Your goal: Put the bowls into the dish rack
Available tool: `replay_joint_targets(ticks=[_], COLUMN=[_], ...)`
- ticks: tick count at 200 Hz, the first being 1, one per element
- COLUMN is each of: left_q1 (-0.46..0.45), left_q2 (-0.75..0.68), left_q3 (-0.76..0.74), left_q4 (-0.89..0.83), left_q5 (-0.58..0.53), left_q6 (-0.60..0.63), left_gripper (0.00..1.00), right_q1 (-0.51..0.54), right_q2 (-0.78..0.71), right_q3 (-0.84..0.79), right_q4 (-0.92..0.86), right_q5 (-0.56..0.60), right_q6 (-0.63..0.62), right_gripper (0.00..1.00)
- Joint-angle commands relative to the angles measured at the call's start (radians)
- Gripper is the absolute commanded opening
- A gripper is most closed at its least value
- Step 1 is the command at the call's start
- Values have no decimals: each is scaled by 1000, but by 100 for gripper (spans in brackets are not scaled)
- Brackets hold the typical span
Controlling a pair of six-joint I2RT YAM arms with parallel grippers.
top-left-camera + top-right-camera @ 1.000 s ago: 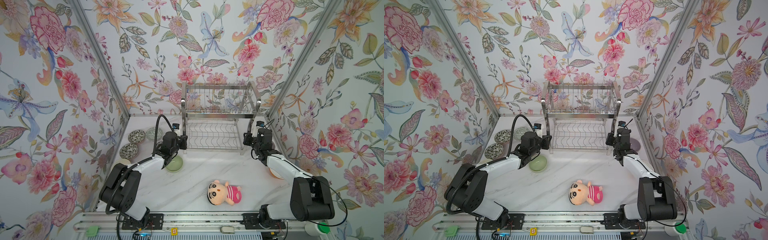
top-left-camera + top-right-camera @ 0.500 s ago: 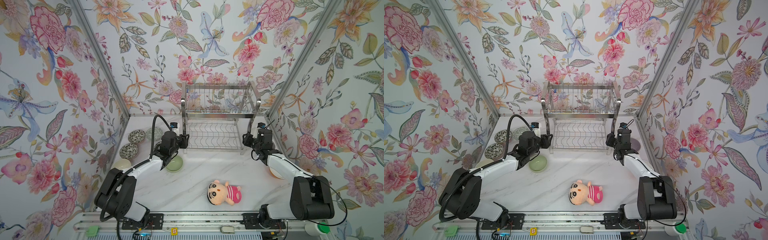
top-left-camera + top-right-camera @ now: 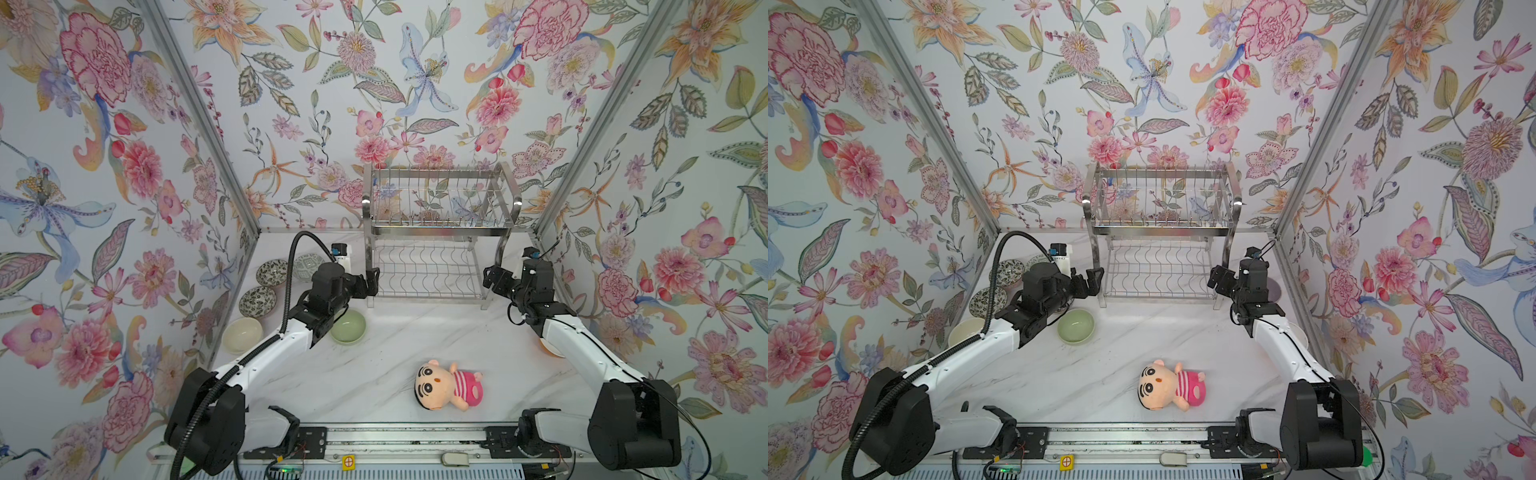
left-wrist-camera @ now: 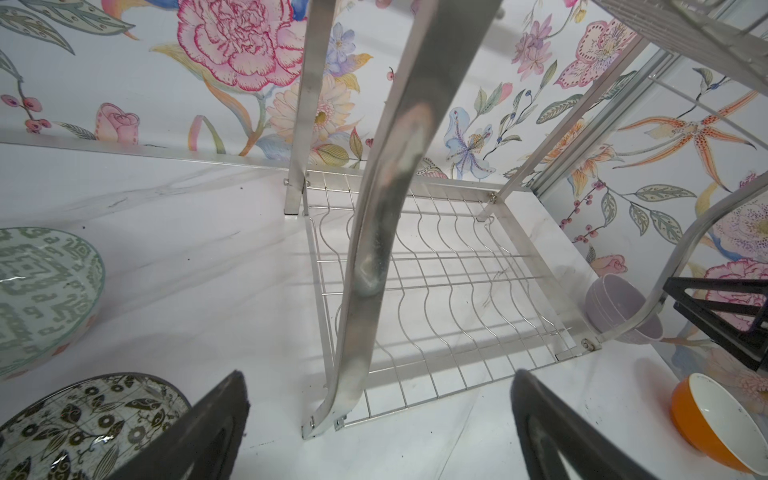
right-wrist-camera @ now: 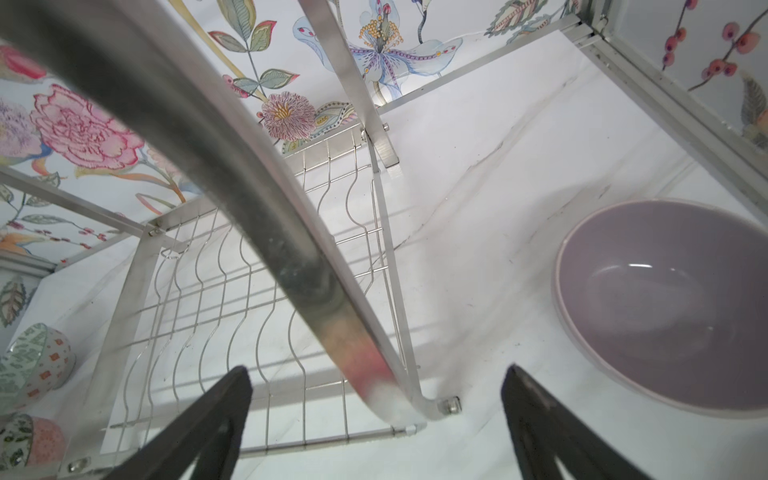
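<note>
Bare tabletop leaves room at the pale green bowl's rim facing the doll, so next my left gripper will move back from the rack leg and down there.
The steel dish rack (image 3: 436, 226) (image 3: 1158, 232) stands at the back with nothing in it. My left gripper (image 3: 371, 283) (image 4: 378, 415) is open at its left front leg (image 4: 374, 249), which stands just ahead of the spread fingers. At the right front leg (image 5: 299, 266), my right gripper (image 3: 492, 279) (image 5: 374, 415) is open the same way. A pale green bowl (image 3: 348, 327) lies under my left arm. A cream bowl (image 3: 242, 335) and three patterned bowls (image 3: 257, 302) line the left wall. On the right are a lavender bowl (image 5: 665, 307) and an orange bowl (image 4: 715, 419).
A plush doll (image 3: 449, 386) in a pink striped shirt lies on the white marble table (image 3: 374, 365) toward the front. Floral walls close in the left, back and right. The arm bases sit on a rail (image 3: 395, 440) along the front edge.
Both grippers have opened wide at the rack's front legs. The rack has stayed where it was.
</note>
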Motion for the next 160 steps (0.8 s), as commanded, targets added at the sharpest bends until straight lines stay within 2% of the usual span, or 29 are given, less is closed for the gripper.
replay_joint_targets(ticks=[1,40,67,80,105,126,142,160], left_q1=[-7,-5,-4,-4,-4,-7,-23,-55], left_q2=[-49,-110,-102,-96,-92,-71,-52,-13], left_q3=[-21,-8,1,2,-8,1,-6,0], left_q4=[-102,-305,-482,-548,-600,-602,-574,-575], left_q5=[-45,-121,-218,-227,-175,-67,-14,-5], left_q6=[18,14,2,10,24,20,14,13], left_gripper=[99,99,99,99,99,99,99,98], right_q1=[15,78,185,244,327,382,401,401], right_q2=[-48,-134,-168,-168,-141,-104,-84,-73], right_q3=[-16,-40,-34,-23,-7,2,-4,-14], right_q4=[-69,-138,-185,-207,-219,-215,-202,-179], right_q5=[20,60,136,177,189,191,177,144], right_q6=[-3,-1,-47,-76,-109,-121,-105,-76], right_gripper=[99,99,99,99,99,99,99,99])
